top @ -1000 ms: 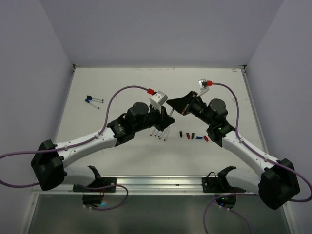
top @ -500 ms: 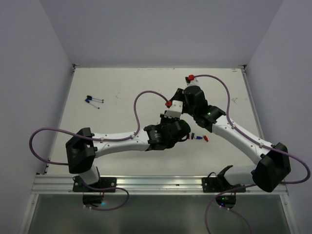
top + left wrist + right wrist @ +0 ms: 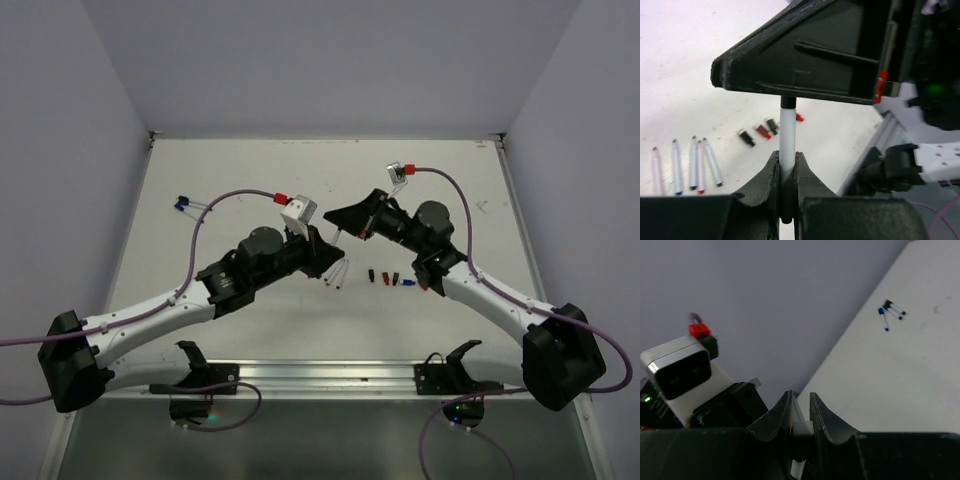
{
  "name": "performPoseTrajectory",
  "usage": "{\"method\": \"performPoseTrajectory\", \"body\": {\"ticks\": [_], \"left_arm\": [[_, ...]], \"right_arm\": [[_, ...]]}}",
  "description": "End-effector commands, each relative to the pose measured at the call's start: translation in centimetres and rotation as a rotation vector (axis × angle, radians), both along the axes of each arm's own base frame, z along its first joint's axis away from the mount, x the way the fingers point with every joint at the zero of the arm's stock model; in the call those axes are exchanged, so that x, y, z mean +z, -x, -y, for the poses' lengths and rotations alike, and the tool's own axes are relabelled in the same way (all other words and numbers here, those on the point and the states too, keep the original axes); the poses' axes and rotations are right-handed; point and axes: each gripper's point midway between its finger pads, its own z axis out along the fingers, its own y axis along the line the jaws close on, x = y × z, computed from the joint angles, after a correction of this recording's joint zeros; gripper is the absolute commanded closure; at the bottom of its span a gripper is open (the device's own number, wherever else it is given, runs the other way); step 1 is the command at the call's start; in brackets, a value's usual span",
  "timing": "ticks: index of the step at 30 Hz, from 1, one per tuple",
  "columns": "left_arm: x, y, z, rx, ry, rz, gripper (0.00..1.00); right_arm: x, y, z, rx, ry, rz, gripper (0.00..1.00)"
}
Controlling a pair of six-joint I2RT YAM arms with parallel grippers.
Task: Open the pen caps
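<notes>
My right gripper should next pull the cap off the white pen, move right in the top view and lower beside the row's red end cap to let go, as loose caps lie there.
My left gripper is shut on a white pen that stands upright between its jaws. The pen's black end runs up behind a finger of my right gripper. In the right wrist view, my right gripper is shut on a pale piece of that pen. From above, the left gripper and right gripper meet over the table. Loose pen caps, black, red and blue, lie in a short row. Several uncapped pens lie beside them.
Two blue-tipped pens lie at the far left of the table, also seen from the right wrist. Purple cables arc above both arms. The left wrist camera block sits close to the right gripper.
Half a second ago the left arm reached farther right with the right gripper close by. Now both grippers meet above the loose pens again, slightly left of a second ago.
</notes>
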Motion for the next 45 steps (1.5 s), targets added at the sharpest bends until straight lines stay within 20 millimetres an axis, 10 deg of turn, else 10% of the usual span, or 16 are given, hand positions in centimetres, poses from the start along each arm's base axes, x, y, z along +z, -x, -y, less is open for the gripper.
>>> {"method": "performPoseTrajectory", "body": {"ticks": [1, 9, 14, 20, 33, 39, 45], "left_arm": [[10.7, 3.9, -0.3, -0.222, 0.393, 0.118, 1.0], [10.8, 3.9, -1.5, -0.209, 0.402, 0.1, 1.0], [5.0, 1.7, -2.5, -0.062, 0.238, 0.007, 1.0], [0.2, 1.6, -2.7, -0.035, 0.179, -0.054, 1.0], [-1.5, 2.5, -2.3, -0.086, 0.177, -0.076, 1.0], [-1.4, 1.0, -3.4, 0.004, 0.105, -0.054, 1.0], [-6.0, -3.5, -7.4, 0.27, -0.262, -0.079, 1.0]], "right_arm": [[3.0, -0.2, 2.1, 0.063, -0.194, 0.165, 1.0], [3.3, -1.1, 2.3, 0.058, -0.285, 0.173, 1.0], [1.0, -5.5, 7.3, -0.378, 0.016, 0.146, 1.0], [2.6, -8.6, 12.1, -0.613, 0.054, 0.185, 1.0], [5.4, -13.0, 15.5, -0.847, -0.173, 0.079, 1.0], [6.8, -13.8, 14.0, -0.774, -0.043, 0.107, 1.0], [-0.6, -11.4, 14.9, -0.686, 0.46, -0.115, 1.0]]}}
